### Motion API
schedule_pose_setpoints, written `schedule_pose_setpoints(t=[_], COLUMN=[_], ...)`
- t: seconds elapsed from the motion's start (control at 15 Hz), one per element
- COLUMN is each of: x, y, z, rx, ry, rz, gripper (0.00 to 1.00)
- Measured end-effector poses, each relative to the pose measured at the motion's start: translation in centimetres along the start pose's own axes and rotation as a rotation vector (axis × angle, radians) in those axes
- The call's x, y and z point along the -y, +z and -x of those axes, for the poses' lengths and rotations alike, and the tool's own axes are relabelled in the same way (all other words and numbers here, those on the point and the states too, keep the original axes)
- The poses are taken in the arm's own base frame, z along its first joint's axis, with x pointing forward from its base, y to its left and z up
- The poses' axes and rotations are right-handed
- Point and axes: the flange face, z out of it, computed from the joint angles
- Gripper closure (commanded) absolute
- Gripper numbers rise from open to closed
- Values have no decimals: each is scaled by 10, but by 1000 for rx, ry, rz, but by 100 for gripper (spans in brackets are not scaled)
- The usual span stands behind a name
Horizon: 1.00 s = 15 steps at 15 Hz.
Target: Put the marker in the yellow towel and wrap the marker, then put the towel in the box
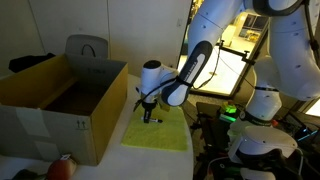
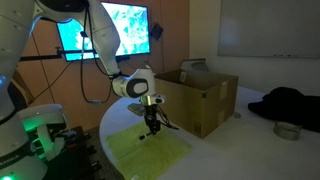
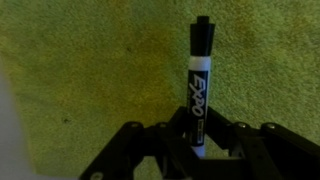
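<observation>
The yellow towel lies spread flat just below. I need to lower my gripper slightly onto the towel's open part (image 1: 157, 126) (image 3: 217, 80) next and let go of the marker with the towel all around it.
The yellow towel (image 1: 158, 131) lies spread flat on the table beside the box; it also shows in an exterior view (image 2: 150, 152) and fills the wrist view (image 3: 90, 70). My gripper (image 1: 149, 113) hangs just above the towel, also in an exterior view (image 2: 150, 127). In the wrist view the gripper (image 3: 199, 138) is shut on the marker (image 3: 198, 85), a white stick with a black EXPO label, held between the fingers and pointing away over the towel. The brown cardboard box (image 1: 60, 100) stands open next to the towel, also in an exterior view (image 2: 205, 95).
A reddish round object (image 1: 62, 168) lies by the box's near corner. A grey chair back (image 1: 87, 47) stands behind the box. A dark cloth heap (image 2: 290, 102) and a small metal bowl (image 2: 288, 130) lie beyond the box. A wall screen and a robot base are on one side of the table.
</observation>
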Motion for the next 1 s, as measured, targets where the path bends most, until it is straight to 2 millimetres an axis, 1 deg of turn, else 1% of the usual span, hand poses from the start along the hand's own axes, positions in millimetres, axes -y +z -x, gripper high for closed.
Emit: schedule_pose_setpoints(t=[0.2, 0.47, 0.53, 0.6, 0.67, 0.93, 1.0], x=[-7, -6, -6, -6, -6, -10, -13], y=[11, 15, 16, 17, 17, 15, 14], z=[5, 6, 6, 6, 7, 5, 5], rx=[22, 28, 30, 31, 32, 28, 25], ry=[12, 9, 9, 10, 13, 34, 39], rz=[13, 15, 15, 16, 16, 26, 32], gripper=[92, 93, 55, 53, 47, 19, 10])
